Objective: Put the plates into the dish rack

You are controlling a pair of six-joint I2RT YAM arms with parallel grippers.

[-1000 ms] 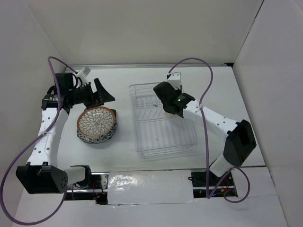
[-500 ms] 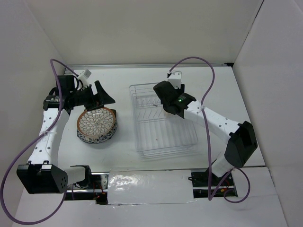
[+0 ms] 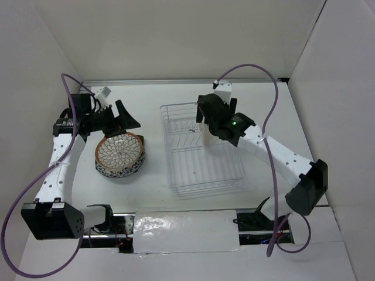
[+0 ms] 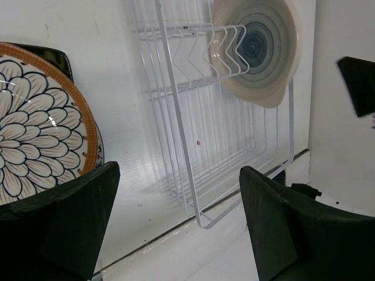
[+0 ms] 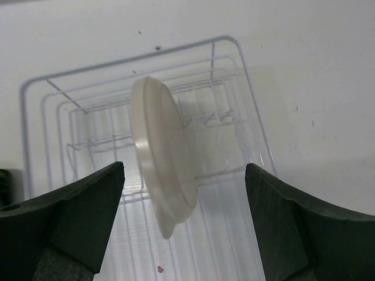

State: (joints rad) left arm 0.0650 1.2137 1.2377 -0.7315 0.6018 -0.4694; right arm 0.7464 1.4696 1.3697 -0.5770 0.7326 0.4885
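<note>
My left gripper needs to swing back and to the left in the top view, then go down onto the petal plate's near brown rim (image 3: 102, 163), as this plate is on top of the stack.
The dish rack (image 3: 202, 167) lies mid-table. A cream plate with blue-grey rings (image 4: 258, 47) stands on edge among its prongs, seen edge-on (image 5: 161, 152) in the right wrist view. My right gripper (image 3: 205, 123) hovers just above it, open, with a gap on both sides of the plate (image 3: 209, 139). To the left lies a stack: the brown-rimmed petal plate (image 3: 120, 151) on top, a blue-white floral rim (image 3: 126, 171) under it, and a dark plate's corner (image 4: 53, 57) showing behind. My left gripper (image 3: 124, 122) hangs open and empty over the stack's far edge.
White walls close the table at the back and on both sides. The rack's near half (image 5: 193, 252) holds no dishes. A strip of bare table (image 3: 153, 146) separates stack and rack. A purple cable (image 3: 258, 76) loops above the right arm.
My right gripper has opened, let go of the cream plate and drawn up. The plate stays upright in the rack. The left arm has barely moved.
</note>
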